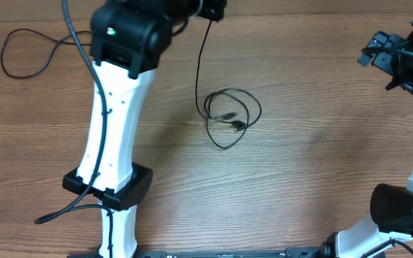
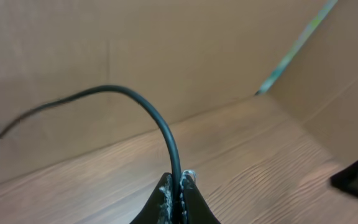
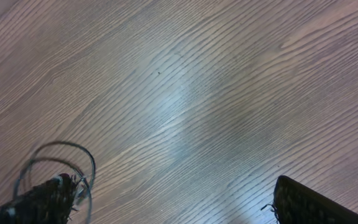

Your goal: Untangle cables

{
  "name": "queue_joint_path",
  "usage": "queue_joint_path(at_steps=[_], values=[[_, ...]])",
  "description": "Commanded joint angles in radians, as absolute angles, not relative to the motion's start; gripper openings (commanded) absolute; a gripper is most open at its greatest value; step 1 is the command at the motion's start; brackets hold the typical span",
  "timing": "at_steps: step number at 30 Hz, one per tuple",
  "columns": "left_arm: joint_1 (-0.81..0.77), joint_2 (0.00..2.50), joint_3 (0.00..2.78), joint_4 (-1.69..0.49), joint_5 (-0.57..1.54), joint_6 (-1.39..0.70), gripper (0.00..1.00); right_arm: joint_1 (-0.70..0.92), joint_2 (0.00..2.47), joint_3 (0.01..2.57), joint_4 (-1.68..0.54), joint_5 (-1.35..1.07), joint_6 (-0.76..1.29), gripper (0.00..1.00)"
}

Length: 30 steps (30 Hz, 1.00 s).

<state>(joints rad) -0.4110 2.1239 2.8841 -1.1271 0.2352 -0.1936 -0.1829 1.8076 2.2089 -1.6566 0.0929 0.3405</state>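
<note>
Next I need to swing the cable in my left gripper away from the coil [image 3: 64, 163], left in the overhead view, to lower and release it on bare tabletop below.
A small coiled bundle of thin black cables [image 1: 231, 115] with silvery plug tips lies on the wooden table near the middle. One strand [image 1: 199, 64] rises from it to my left gripper [image 1: 212, 10] at the far edge. In the left wrist view the left gripper [image 2: 179, 186] is shut on that black cable [image 2: 160, 121], which arcs up and to the left. My right gripper [image 1: 380, 56] hovers at the far right, away from the bundle. In the right wrist view its fingers [image 3: 179, 202] are wide open and empty, and the coil [image 3: 64, 163] shows at lower left.
Another thin black cord loop [image 1: 24, 54] lies at the far left, its end hidden under the left arm. Thick black arm wiring [image 1: 56, 212] trails by the left arm's base. A cardboard wall [image 2: 166, 56] stands behind the table.
</note>
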Motion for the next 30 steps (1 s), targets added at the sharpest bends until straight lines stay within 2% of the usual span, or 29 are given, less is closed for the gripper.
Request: queue_joint_path(at_steps=[1,10,16,22,30], values=[[-0.398,2.055,2.88,-1.056,0.368,-0.321,0.04,-0.185,1.798,2.202,-1.651,0.1,0.339,1.0],[-0.398,1.95,2.88,-0.741,0.419,-0.653,0.04,-0.185,1.798,2.202,-1.651,0.1,0.34,1.0],[-0.396,1.905,2.88,-0.574,0.418,-0.712,0.04,-0.185,1.798,2.202,-1.652,0.1,0.339,1.0],[-0.364,1.901,2.88,-0.744,0.388,-0.703,0.04,-0.185,1.798,2.202,-1.651,0.1,0.339,1.0],[-0.295,1.903,2.88,-1.122,0.138,-0.702,0.04,-0.185,1.798,2.202,-1.651,0.1,0.339,1.0]])
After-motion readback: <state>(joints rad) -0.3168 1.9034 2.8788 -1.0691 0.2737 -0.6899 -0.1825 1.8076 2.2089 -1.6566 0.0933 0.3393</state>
